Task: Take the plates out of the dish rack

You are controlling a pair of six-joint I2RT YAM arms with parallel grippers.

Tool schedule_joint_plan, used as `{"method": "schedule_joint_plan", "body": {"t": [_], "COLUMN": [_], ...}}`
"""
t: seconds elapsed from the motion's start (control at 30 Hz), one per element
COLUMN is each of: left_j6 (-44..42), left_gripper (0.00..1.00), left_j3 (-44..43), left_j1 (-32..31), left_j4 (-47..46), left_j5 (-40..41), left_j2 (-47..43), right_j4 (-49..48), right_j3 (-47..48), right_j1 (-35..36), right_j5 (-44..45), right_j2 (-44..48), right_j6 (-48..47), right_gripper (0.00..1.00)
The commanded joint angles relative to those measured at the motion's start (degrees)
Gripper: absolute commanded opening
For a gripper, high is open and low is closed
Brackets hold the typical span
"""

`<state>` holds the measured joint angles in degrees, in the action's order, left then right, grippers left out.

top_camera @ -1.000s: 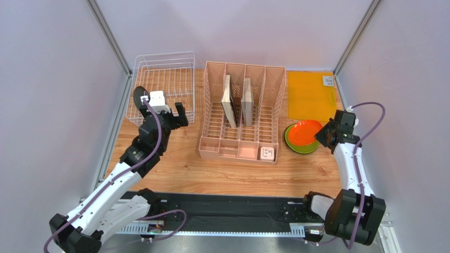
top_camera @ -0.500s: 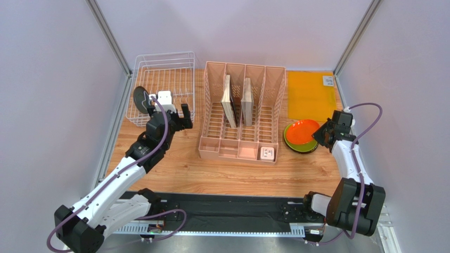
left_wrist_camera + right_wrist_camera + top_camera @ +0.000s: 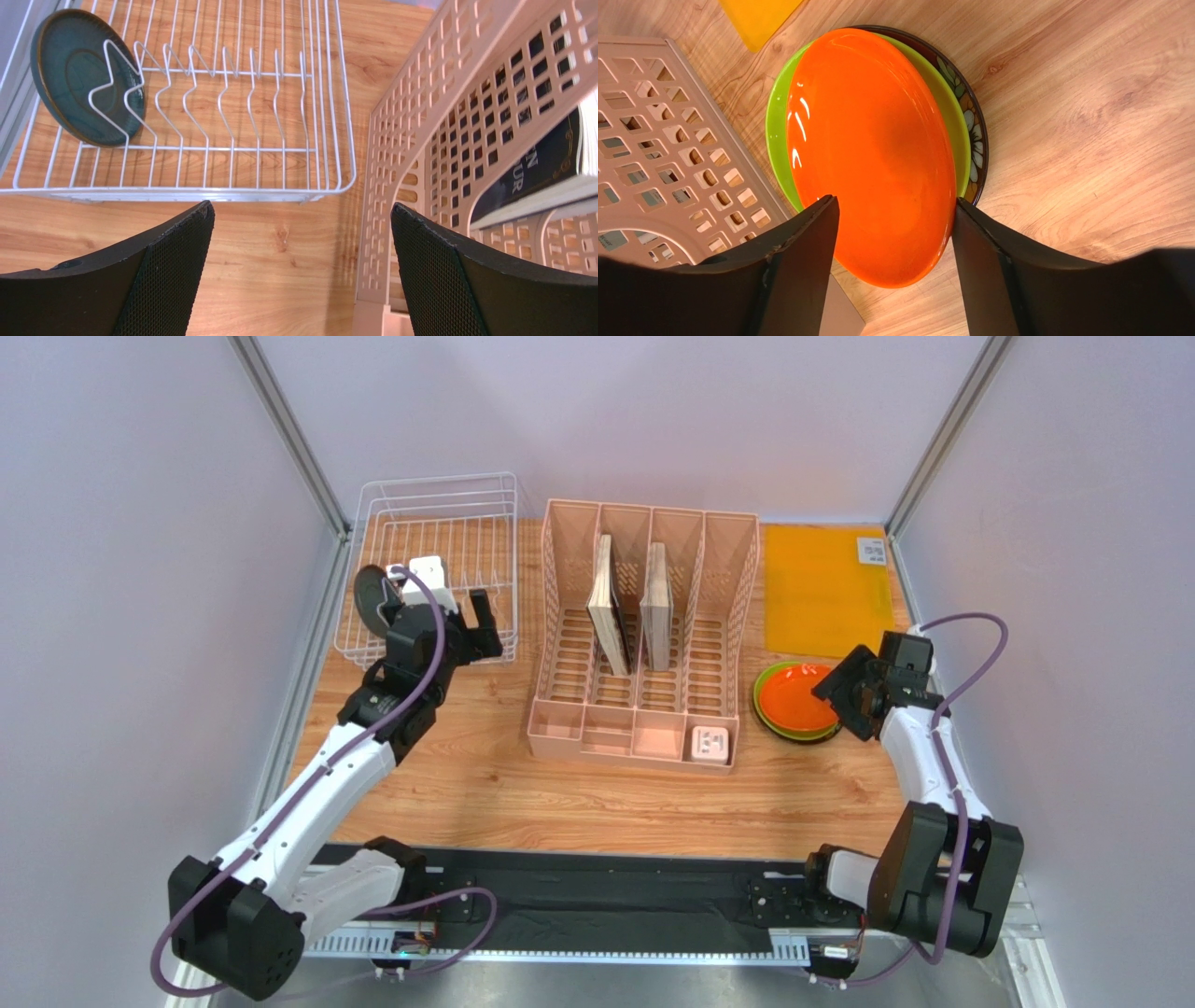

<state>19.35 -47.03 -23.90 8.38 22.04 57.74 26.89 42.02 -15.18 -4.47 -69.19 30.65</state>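
The slate blue plate stands on edge, so my left gripper should next swing left in the top view, turn and lower onto its upper rim.
One dark slate blue plate [image 3: 84, 77] stands on edge in the left end of the white wire dish rack [image 3: 210, 192]; from above, the plate [image 3: 372, 595] and the rack [image 3: 428, 480] sit at the back left. My left gripper [image 3: 302, 210] is open and empty over the rack's near edge, seen from above [image 3: 446, 612]. At the right, the orange plate [image 3: 871, 140] lies on the lime green plate [image 3: 779, 133], which lies on the dark red floral plate [image 3: 974, 133]. My right gripper [image 3: 894, 203] is open just above the orange plate's near rim.
The pink slotted organiser [image 3: 638, 637] stands mid-table between rack and plate stack [image 3: 793, 700], with two books upright in it. An orange mat [image 3: 821, 588] lies behind the stack. The enclosure walls are close on both sides.
My right gripper has opened and let go of the orange plate, which now rests on the stack. My left arm has moved forward toward the rack, still open.
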Motion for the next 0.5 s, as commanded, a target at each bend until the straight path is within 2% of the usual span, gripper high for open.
{"method": "schedule_joint_plan", "body": {"t": [0.0,0.2,0.23,0.47], "left_j6": [0.3,1.9,1.9,1.7], "left_gripper": [1.0,1.0,1.0,1.0], "left_j3": [-4.6,-6.1,-6.1,-9.3], "left_j1": [4.7,13.0,13.9,21.7], "left_j4": [-2.8,-4.8,-6.0,-7.3], "left_j5": [-2.6,-5.5,-5.8,-7.4], "left_j2": [2.8,9.3,9.8,17.1], "right_j4": [0.8,4.3,4.7,9.7], "right_j3": [1.4,3.9,4.4,8.5], "right_j1": [0.0,0.2,0.5,2.4], "right_j5": [-1.2,0.6,2.9,10.2], "right_j2": [-0.2,-2.2,-2.3,-0.4], "right_j6": [-0.3,-1.1,-1.3,-1.6], "right_gripper": [0.66,0.71,0.75,0.76]}}
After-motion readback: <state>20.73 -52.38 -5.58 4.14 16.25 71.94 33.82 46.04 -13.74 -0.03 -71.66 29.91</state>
